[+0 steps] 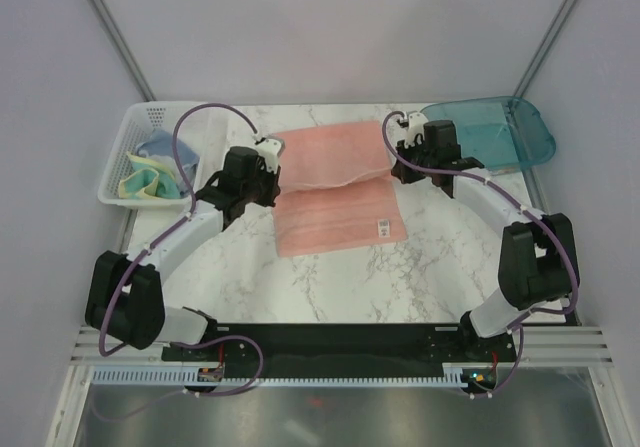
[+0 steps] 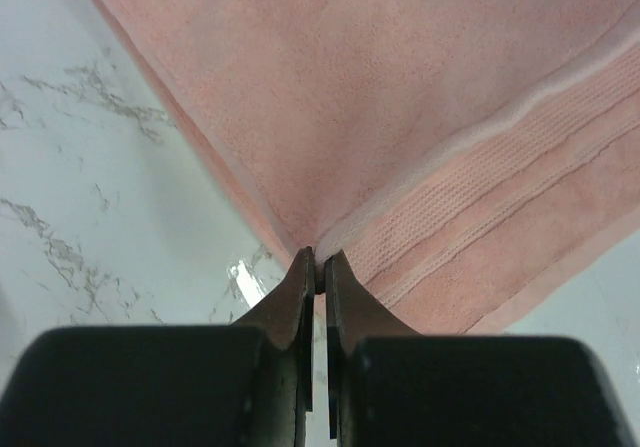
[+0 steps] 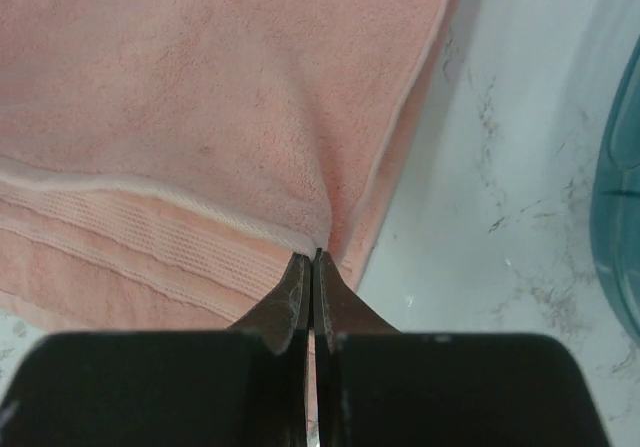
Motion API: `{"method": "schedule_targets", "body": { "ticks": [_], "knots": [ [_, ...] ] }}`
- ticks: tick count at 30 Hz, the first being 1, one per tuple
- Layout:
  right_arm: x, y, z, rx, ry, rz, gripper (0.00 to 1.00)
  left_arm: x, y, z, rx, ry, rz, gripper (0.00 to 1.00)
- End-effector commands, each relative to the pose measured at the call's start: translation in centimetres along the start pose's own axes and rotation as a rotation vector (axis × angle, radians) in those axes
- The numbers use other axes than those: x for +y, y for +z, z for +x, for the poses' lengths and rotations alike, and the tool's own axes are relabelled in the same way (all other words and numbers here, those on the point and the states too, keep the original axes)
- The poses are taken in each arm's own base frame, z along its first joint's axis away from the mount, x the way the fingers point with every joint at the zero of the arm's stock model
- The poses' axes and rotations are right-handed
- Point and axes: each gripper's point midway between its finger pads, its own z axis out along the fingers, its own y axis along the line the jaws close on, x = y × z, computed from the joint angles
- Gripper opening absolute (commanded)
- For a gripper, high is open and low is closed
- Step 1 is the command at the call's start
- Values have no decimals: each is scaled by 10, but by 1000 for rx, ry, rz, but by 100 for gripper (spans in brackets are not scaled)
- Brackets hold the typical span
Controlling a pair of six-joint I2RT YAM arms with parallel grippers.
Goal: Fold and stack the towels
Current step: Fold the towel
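Observation:
The near layer's corner (image 1: 281, 252) is uncovered, below my left gripper and back from it. My left gripper should next pull the pinched cloth back, lower it there and let go of it.
The large salmon-pink towel (image 1: 335, 182) lies mid-table, its far half raised over the near half. My left gripper (image 1: 274, 181) is shut on the towel's left corner (image 2: 330, 117), the cloth pinched at the fingertips (image 2: 320, 264). On the other side, my right gripper (image 1: 397, 170) is shut on the right corner (image 3: 250, 117), which bunches at its tips (image 3: 313, 259). A white label shows on the towel's near layer. In the basket at the left lie the small pale-yellow towel (image 1: 140, 183) and the grey-blue towel (image 1: 160, 149).
A white mesh basket (image 1: 118, 157) stands at the left edge of the marble table (image 1: 330, 287). A clear teal tray (image 1: 505, 132) sits at the back right. The side walls stand close on both sides.

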Motion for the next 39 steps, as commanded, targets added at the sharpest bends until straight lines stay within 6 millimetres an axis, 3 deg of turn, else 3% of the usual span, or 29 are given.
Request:
{"method": "schedule_targets", "body": {
  "ticks": [1,6,10,14,17,19,20,23,27,31,33,37,38,39],
  "knots": [
    [16,-11,13,21,-9,-3,0,-8,-14,9,2,27,-1,2],
    [24,-15,20,24,10,16,0,-21,-16,21,43,20,-9,2],
    [26,-29,5,-26,25,37,0,-26,-14,32,88,-1,-26,2],
    [22,-43,-12,-63,8,78,0,-18,-22,22,61,-42,-102,2],
    [17,-51,-31,-86,-12,112,0,-4,-34,1,7,-68,-193,2],
    [18,-53,-44,-97,-18,116,0,3,-39,-27,-31,-65,-238,2],
    [18,-58,-61,-127,-20,118,0,1,-45,-55,-88,-73,-232,2],
    [22,-63,-89,-171,-12,114,0,2,-58,-90,-147,-78,-247,2],
    [28,-76,-115,-218,-27,100,0,2,-73,-103,-156,-84,-251,2],
    [31,-92,-120,-223,-34,100,0,5,-79,-87,-131,-79,-277,2],
    [31,-97,-112,-212,-37,103,0,4,-77,-64,-90,-84,-284,2],
    [34,-103,-68,-146,-6,92,0,-22,-76,-22,-31,-144,-190,2],
    [34,-95,-42,-92,17,85,0,-25,-72,-4,4,-149,-182,2],
    [34,-93,-30,-70,30,81,0,-30,-71,5,21,-164,-169,2]
  ]
}}
